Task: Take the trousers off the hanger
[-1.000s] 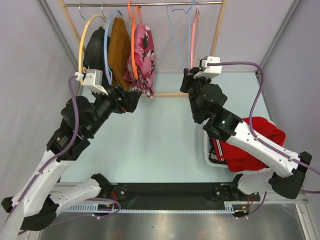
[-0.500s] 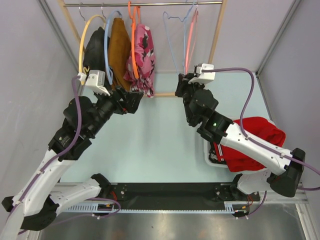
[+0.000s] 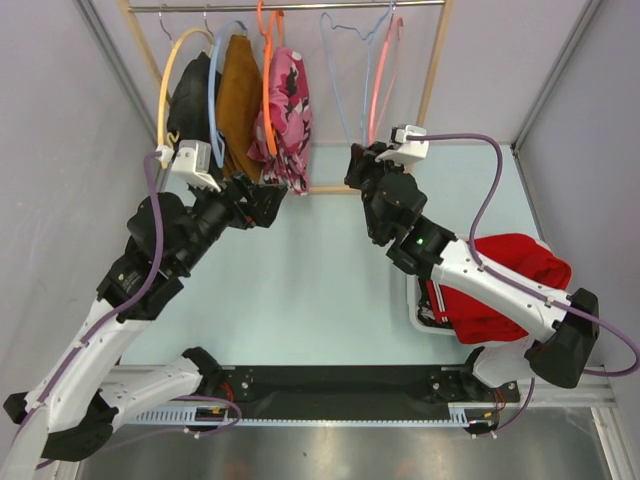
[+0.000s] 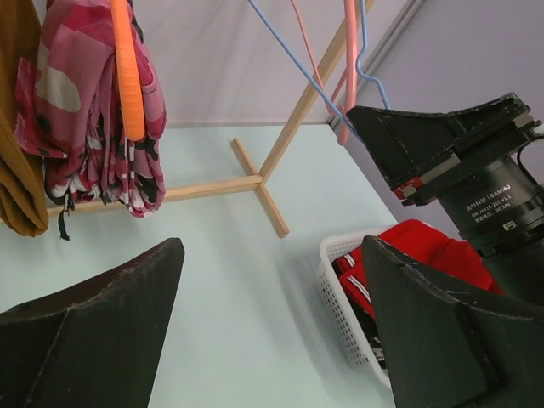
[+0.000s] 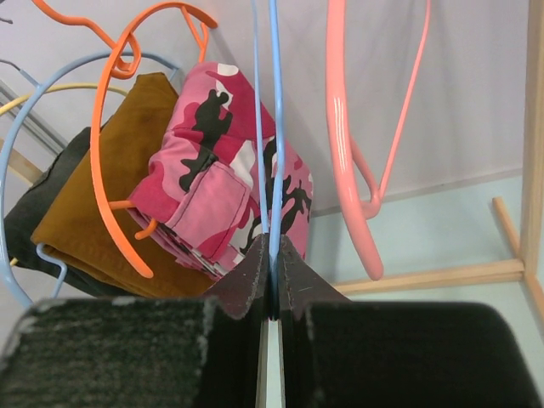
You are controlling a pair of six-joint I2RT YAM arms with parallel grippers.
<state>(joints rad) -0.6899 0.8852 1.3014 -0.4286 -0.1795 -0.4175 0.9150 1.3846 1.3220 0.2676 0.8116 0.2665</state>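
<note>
My right gripper should move gently toward the pink garment next. Then it should open to let go of the light blue wire [image 5: 274, 270] between its fingers, because that hanger is empty.
The red trousers [image 3: 512, 285] with a white-striped waistband lie heaped in a white basket [image 3: 414, 300] at the right, also seen in the left wrist view as red trousers [image 4: 408, 246]. A scrap of black-and-white cloth [image 4: 374, 347] shows beneath them. My right gripper [image 3: 357, 165] is shut on the lower wire of an empty light blue hanger [image 3: 335, 60] on the rail; in the right wrist view the blue hanger [image 5: 274, 127] runs up from the right gripper [image 5: 272, 248]. My left gripper [image 3: 270, 195] hangs open with nothing in it, below the pink garment; the left gripper [image 4: 272, 246] frames bare table.
On the rail [image 3: 300, 8] hang an empty pink hanger [image 3: 380, 80], a pink camouflage garment [image 3: 285, 105] on an orange hanger, a mustard-brown garment [image 3: 238, 95] on a blue hanger and a dark garment [image 3: 190, 95] on a yellow hanger. The wooden rack foot [image 4: 255, 191] crosses the table.
My right gripper has moved left with the blue hanger, swinging its lower end toward the pink garment. The left arm has shifted only slightly.
</note>
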